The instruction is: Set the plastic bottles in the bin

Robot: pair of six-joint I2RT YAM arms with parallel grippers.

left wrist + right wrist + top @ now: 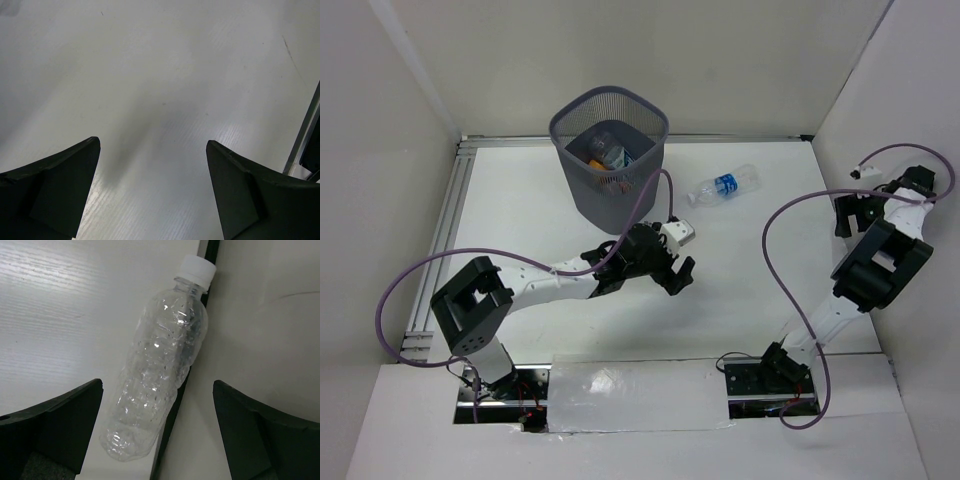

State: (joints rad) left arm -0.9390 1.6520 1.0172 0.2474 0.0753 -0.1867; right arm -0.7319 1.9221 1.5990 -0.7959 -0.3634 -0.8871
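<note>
My right gripper moves down onto the capless half of the clear bottle next and closes, since its open fingers already hover on either side.
The dark wire-mesh bin stands at the back centre, with bottles lying in it. A clear bottle with a blue label lies on the table to the right of the bin. My left gripper is open and empty over bare table, in front of the bin. My right gripper is open at the far right. Its wrist view shows it hovering over a clear, label-free bottle with a white cap, which lies along the table's edge against the wall. The fingers straddle that bottle without touching it.
The white side wall rises right beside the bottle at the table's right edge. An aluminium rail runs along the left side. Purple cables loop off both arms.
</note>
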